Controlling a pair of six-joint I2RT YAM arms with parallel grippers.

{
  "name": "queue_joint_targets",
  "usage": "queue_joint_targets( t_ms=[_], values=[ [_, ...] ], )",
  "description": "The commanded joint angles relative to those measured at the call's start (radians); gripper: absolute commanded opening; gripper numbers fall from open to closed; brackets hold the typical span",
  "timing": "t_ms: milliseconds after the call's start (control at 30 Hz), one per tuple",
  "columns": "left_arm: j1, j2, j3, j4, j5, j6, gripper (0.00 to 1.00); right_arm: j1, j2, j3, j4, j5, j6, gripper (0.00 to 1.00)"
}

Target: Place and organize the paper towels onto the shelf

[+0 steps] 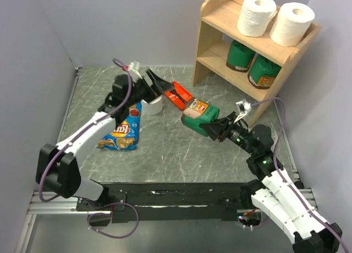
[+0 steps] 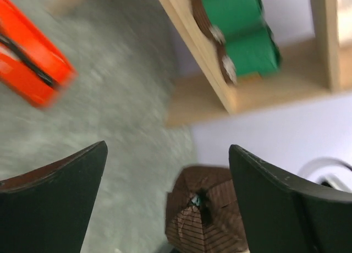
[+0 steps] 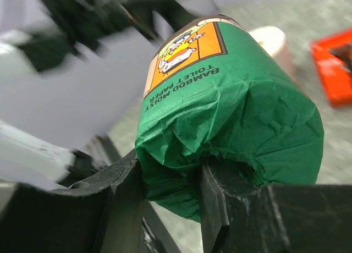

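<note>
The green toilet paper roll is held sideways over bare table. I need to tip my right gripper to point down and lower the brown end onto that clear middle.
Two white paper towels (image 1: 256, 15) (image 1: 292, 23) stand on the top tier of the wooden shelf (image 1: 210, 60). A third white paper towel (image 1: 153, 106) (image 3: 273, 42) stands upright on the table, just below my left gripper (image 1: 159, 87) (image 2: 168, 154). That gripper is open and holds nothing. My right gripper (image 1: 213, 127) (image 3: 170, 173) is shut on the crumpled end of a green wrapped toilet paper roll, held above the table's middle. The green toilet paper roll's brown end (image 2: 206, 220) shows between the left fingers (image 2: 55, 201).
Two more green toilet paper rolls fill the shelf's lower tier. An orange package (image 1: 179, 95) (image 2: 30, 63) (image 3: 333, 71) lies beside the white roll. A blue chip bag (image 1: 123, 130) lies to the left. Grey walls enclose the table.
</note>
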Motion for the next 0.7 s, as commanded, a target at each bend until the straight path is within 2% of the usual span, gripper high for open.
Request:
queue_joint_targets(
  t_ms=[0,200,267,367,467,567,667],
  values=[
    [0.081,-0.074,0.146,-0.321,-0.247,0.166,0.96,0.005,0.023,0.136,-0.354,0.096,-0.196,0.30],
    [0.114,-0.081,0.364,-0.642,-0.355,0.430,0.96,0.007,0.196,0.330,-0.656,0.275,-0.351,0.30],
    [0.114,-0.107,0.366,-0.703,-0.356,0.499,0.96,0.011,0.283,0.378,-0.709,0.310,-0.394,0.30],
    [0.114,-0.191,0.295,-0.699,-0.431,0.558,0.96,0.043,0.401,0.469,-0.781,0.375,-0.454,0.30],
    [0.089,-0.326,0.066,-0.568,-0.463,0.550,0.96,0.115,0.516,0.545,-0.839,0.448,-0.523,0.31],
    [0.080,-0.415,-0.056,-0.463,-0.489,0.555,0.96,0.212,0.618,0.602,-0.894,0.568,-0.601,0.31],
    [0.083,-0.413,-0.061,-0.473,-0.534,0.573,0.96,0.269,0.698,0.631,-0.895,0.602,-0.665,0.31]
  ],
)
